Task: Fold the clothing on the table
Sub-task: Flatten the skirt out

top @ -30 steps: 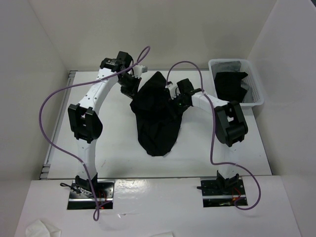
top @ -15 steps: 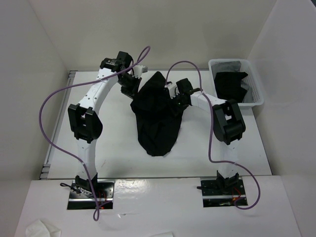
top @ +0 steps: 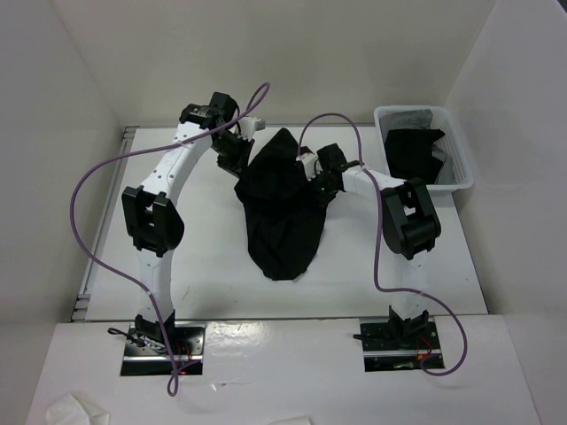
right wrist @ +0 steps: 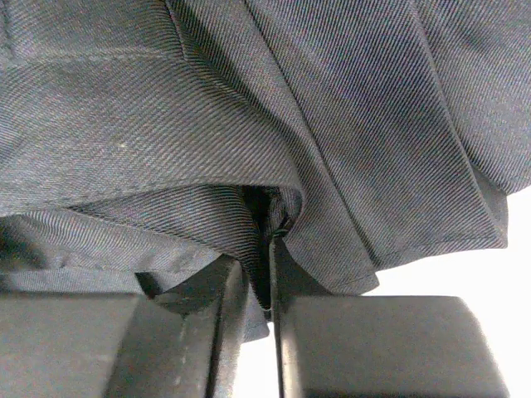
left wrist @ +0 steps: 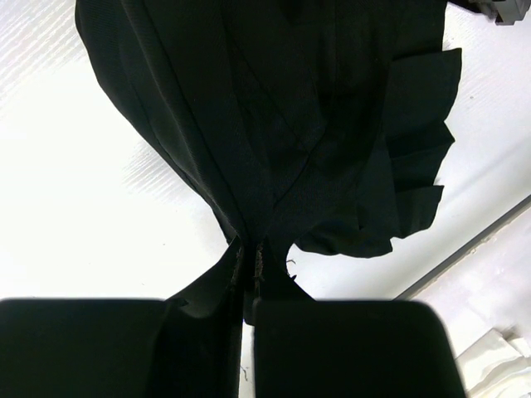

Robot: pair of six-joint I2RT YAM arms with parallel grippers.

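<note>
My left gripper lifts and spreads the cloth next, then lowers it to release on the far tabletop, which lies outward of it, since the garment lies bunched.
The clothing [top: 282, 205] is a black pleated garment bunched in the middle of the white table [top: 213, 283]. At its upper left edge my left gripper [top: 237, 161] is shut on a pinch of the fabric; in the left wrist view the cloth [left wrist: 282, 124] hangs from between the jaws [left wrist: 247, 269]. At the garment's right edge my right gripper [top: 314, 184] has its jaws nearly together with a fold of the dark cloth [right wrist: 249, 124] caught between the fingertips [right wrist: 264, 249].
A white plastic bin [top: 461, 150] at the back right holds more black clothing [top: 416, 152]. White walls enclose the table on three sides. Purple cables [top: 97, 177] loop from both arms.
The right gripper has closed from wide open onto the garment's right edge. The left gripper has kept its grip and place.
</note>
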